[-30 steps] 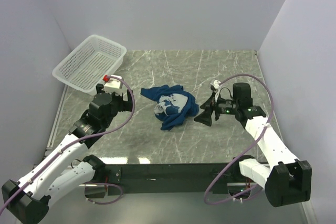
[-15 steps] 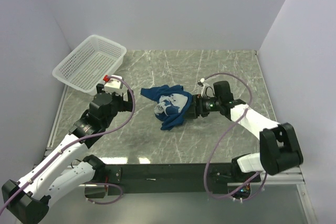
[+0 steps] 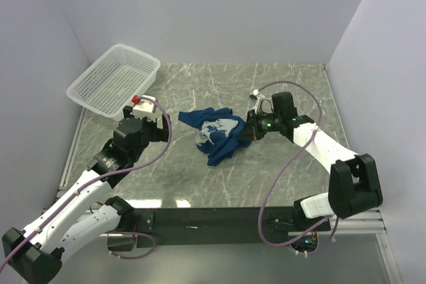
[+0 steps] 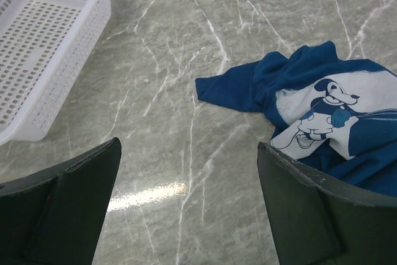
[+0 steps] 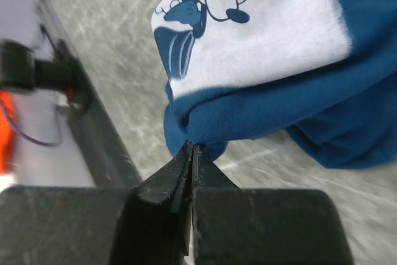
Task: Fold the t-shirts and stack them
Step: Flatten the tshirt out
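Observation:
The robot needs to move its left gripper to the right in the top view and down onto the t-shirt's far edge [image 3: 225, 110] [image 4: 321, 49], because it is below the gripper's fingers on that side.
A single dark blue t-shirt [image 3: 216, 134] lies crumpled in the middle of the marble table, its pale mouse print facing up. My right gripper [image 3: 247, 135] is at the shirt's right edge. In the right wrist view the gripper [image 5: 192, 147] has its jaws pressed together, pinching a fold of the t-shirt [image 5: 260, 60] at the tips. My left gripper [image 3: 160, 124] hangs left of the shirt, apart from it. In the left wrist view the gripper [image 4: 189, 144] is wide open over bare table, with the t-shirt [image 4: 322, 110] at the right.
A white mesh basket [image 3: 113, 81] stands tilted at the back left, and in the left wrist view the basket [image 4: 37, 48] is at the upper left. White walls close in the table on three sides. The black base rail [image 3: 213, 217] runs along the near edge.
My right arm swung left from beside the shirt to its right edge, and its jaws went from open to shut on the fabric. The left arm has not moved.

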`<state>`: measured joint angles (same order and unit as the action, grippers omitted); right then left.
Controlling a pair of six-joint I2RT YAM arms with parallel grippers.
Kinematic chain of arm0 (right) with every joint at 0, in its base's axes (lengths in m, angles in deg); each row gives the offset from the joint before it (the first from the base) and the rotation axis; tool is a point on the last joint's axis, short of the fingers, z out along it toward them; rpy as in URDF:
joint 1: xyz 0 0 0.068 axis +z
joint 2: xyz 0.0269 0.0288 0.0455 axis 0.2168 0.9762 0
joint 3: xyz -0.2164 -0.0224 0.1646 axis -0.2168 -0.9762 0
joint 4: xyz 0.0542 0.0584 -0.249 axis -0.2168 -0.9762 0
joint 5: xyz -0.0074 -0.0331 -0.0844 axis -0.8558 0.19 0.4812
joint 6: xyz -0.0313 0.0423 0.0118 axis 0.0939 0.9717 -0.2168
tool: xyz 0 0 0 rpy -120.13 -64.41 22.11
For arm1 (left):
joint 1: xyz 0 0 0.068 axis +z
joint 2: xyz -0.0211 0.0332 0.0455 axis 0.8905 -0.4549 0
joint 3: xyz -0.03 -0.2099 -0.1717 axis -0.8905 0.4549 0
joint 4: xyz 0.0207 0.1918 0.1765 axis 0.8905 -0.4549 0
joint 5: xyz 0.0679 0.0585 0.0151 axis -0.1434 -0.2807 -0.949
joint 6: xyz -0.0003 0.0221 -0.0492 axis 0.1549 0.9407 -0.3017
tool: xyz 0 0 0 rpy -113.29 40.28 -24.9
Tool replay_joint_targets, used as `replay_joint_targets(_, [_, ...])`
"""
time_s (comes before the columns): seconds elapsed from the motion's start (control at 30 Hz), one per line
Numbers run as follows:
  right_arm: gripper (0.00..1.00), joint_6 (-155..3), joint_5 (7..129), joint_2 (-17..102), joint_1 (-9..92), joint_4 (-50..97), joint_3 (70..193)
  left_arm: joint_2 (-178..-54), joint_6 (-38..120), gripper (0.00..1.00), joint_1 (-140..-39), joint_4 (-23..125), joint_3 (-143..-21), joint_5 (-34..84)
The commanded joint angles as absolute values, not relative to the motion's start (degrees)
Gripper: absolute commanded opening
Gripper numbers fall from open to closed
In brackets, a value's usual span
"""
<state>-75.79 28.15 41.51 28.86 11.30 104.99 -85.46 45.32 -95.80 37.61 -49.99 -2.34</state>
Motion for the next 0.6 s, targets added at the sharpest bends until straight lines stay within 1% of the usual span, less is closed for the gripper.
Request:
replay_joint_targets(0.0, [0.0, -96.5, 30.8, 36.8, 26.9, 0.4, 109.6, -84.8, 46.0, 0.97, -95.9, 40.5, -50.1, -0.2])
replay_joint_targets(0.03, [0.0, -99.0, 34.0, 35.6, 26.6, -4.3, 110.9, -84.6, 46.0, 0.97, -95.9, 40.7, -49.8, 0.2])
replay_joint_targets(0.07, [0.0, -101.9, 40.1, 35.0, 26.0, -6.6, 111.4, -84.4, 45.9, 0.98, -95.9, 40.9, -49.8, 1.0])
replay_joint_targets(0.1, [0.0, -106.9, 42.8, 34.5, 25.2, -8.7, 111.7, -84.2, 45.8, 0.98, -95.8, 41.8, -49.5, 3.8])
replay_joint_targets(0.17, [0.0, -110.2, 48.5, 32.4, 21.0, -12.2, 111.4, -84.5, 44.9, 0.99, -95.9, 43.0, -49.2, 8.4])
replay_joint_targets(0.2, [0.0, -113.6, 51.9, 31.9, 19.0, -13.2, 111.2, -85.4, 44.5, 0.99, -95.8, 43.6, -49.2, 13.4])
replay_joint_targets(0.23, [0.0, -115.0, 53.6, 31.2, 14.4, -14.7, 110.8, -86.1, 43.9, 0.99, -95.9, 44.8, -49.6, 15.3])
replay_joint_targets(0.27, [0.0, -116.7, 55.3, 30.9, 12.8, -15.5, 110.7, -87.1, 42.3, 0.99, -95.9, 45.1, -49.9, 16.4])
replay_joint_targets(0.3, [0.0, -119.6, 59.2, 31.0, 10.2, -16.1, 110.5, -89.4, 41.5, 0.99, -95.8, 45.7, -50.4, 20.0])
replay_joint_targets(0.4, [0.0, -124.1, 64.2, 30.9, 4.2, -15.9, 108.7, -95.6, 38.3, 0.98, -95.8, 46.6, -53.1, 23.6])
replay_joint_targets(0.47, [0.0, -125.6, 64.2, 31.1, 1.0, -15.9, 107.9, -98.8, 35.4, 0.98, -95.8, 47.9, -55.5, 25.5])
replay_joint_targets(0.57, [0.0, -126.6, 62.7, 31.6, -0.3, -15.9, 107.0, -106.0, 31.4, 0.98, -95.8, 50.3, -59.1, 26.5])
